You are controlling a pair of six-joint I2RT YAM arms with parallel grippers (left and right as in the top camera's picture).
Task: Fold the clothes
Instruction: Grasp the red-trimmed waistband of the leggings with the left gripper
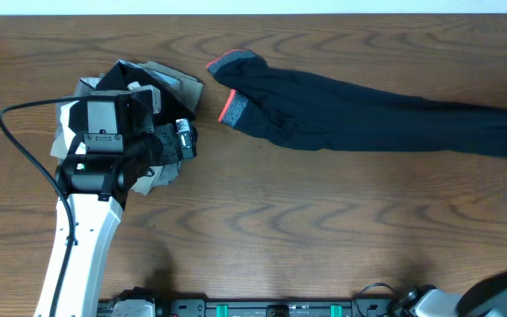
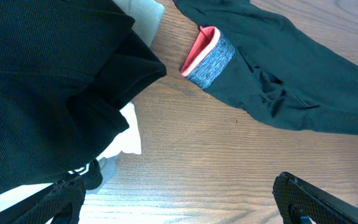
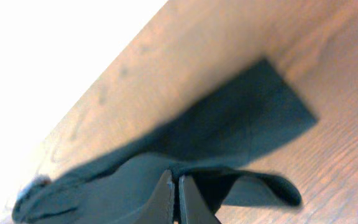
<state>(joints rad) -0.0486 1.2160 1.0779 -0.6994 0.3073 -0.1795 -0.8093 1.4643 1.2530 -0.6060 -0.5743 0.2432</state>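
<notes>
My left gripper reaches outward and down onto the waistband's middle (image 1: 238,86) (image 2: 205,29) next, as that lies below and outward of it and my right gripper holds the end of one leg.
The black leggings (image 1: 368,119) lie stretched across the table. Their grey and coral waistband is at the left and the leg ends are at the right edge of the overhead view. My right gripper (image 3: 178,182) is shut on the end of one leg of the leggings (image 3: 229,134) and lifts it slightly off the wood. My left gripper (image 2: 179,205) is open and empty above bare wood. It is just right of the clothes pile and short of the waistband (image 2: 210,59). It also shows in the overhead view (image 1: 186,139).
A pile of other garments (image 1: 161,84) lies under my left arm: a black shirt (image 2: 48,87) over white and grey pieces (image 2: 129,134). The table's far edge runs along the top of the overhead view. My right arm (image 1: 504,291) enters at the bottom right.
</notes>
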